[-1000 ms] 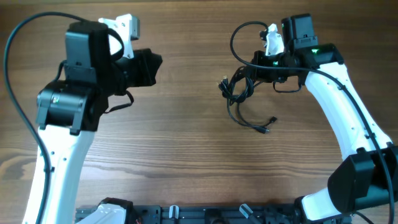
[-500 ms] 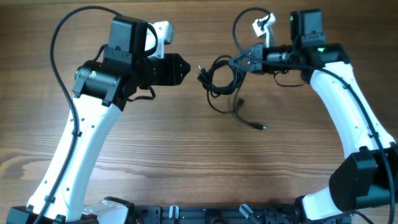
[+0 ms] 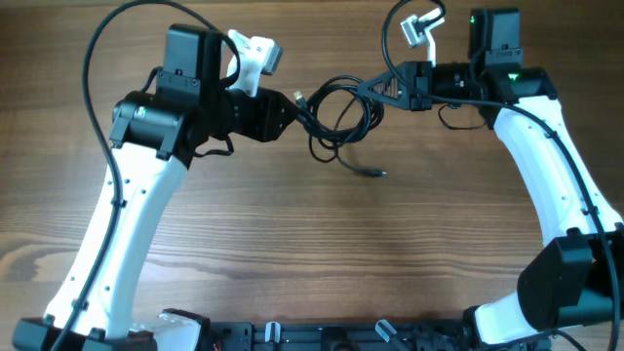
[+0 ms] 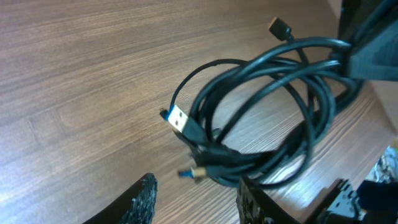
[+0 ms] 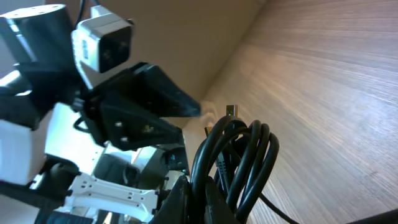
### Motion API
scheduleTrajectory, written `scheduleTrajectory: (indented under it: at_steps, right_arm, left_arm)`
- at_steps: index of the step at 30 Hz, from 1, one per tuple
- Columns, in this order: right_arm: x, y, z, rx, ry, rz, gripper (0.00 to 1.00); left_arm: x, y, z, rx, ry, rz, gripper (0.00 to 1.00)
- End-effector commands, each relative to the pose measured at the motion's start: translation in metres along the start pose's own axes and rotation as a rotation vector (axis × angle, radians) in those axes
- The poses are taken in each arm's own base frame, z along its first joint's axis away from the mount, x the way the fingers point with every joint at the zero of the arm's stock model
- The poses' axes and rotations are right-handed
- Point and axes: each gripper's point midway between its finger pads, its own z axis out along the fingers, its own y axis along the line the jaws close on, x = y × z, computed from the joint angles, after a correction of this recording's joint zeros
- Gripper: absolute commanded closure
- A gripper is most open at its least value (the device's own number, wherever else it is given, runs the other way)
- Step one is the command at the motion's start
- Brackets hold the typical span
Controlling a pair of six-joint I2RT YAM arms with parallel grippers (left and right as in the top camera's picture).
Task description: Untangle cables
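Note:
The robot will next lower the heap of cables in its right gripper onto the wood (image 3: 343, 177) beside the small plug and let it go, since that bare spot is below the gripper.
The cables (image 3: 336, 115) are a bunch of thin black loops held above the table between the two arms. My right gripper (image 3: 378, 91) is shut on the bunch's right side; in the right wrist view the loops (image 5: 244, 163) rise out of the closed jaws (image 5: 200, 200). One loose strand trails down to a small plug (image 3: 374, 174) hanging above the wood. My left gripper (image 3: 293, 105) is open just left of the bunch. In the left wrist view its fingertips (image 4: 144, 198) stand apart under the coil (image 4: 267, 118), with a silver USB plug (image 4: 180, 117) and a small blue-tipped plug just ahead of them, nothing gripped.
The wooden table (image 3: 292, 244) fills the overhead view. Thick black arm wires (image 3: 390, 39) arch over the left arm (image 3: 97, 58) and above the right wrist. A black rail (image 3: 312, 336) runs along the front edge between the arm bases.
The right gripper has carried the cables up and to the left. The left arm has swung right to meet the bunch, and its jaws have gone from shut to open.

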Motion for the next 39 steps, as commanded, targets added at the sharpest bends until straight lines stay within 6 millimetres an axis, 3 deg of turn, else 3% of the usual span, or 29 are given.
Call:
scheduleTrajectory:
  at_steps: [1, 4, 9, 14, 22, 31, 39]
  right_arm:
    - [-0.003, 0.005, 0.001, -0.031, 0.006, 0.015, 0.96]
    - [-0.002, -0.006, 0.008, 0.043, 0.006, 0.035, 0.96]
    - [0.004, -0.009, 0.020, 0.075, 0.029, 0.037, 0.96]
    - [0.005, -0.008, 0.022, 0.073, 0.033, 0.037, 0.96]
    - [0.007, -0.011, 0.021, 0.089, 0.037, 0.058, 0.96]
    - [0.032, -0.066, 0.009, 0.395, 0.062, 0.173, 0.96]
    - [0.063, -0.104, 0.012, 0.434, 0.111, 0.286, 0.96]
  left_arm:
    - [0.000, 0.007, 0.018, 0.019, 0.025, 0.051, 0.57]
    - [-0.006, 0.009, 0.025, 0.029, 0.011, 0.044, 0.57]
    - [-0.015, 0.001, 0.025, 0.073, -0.022, 0.040, 0.56]
    - [-0.014, -0.001, 0.026, 0.081, -0.019, 0.042, 0.64]
    - [-0.005, -0.008, 0.031, 0.084, 0.015, 0.048, 0.55]
    - [0.009, 0.021, 0.051, -0.025, 0.081, -0.176, 0.50]
    - [0.009, 0.033, 0.050, -0.072, 0.074, -0.245, 0.48]
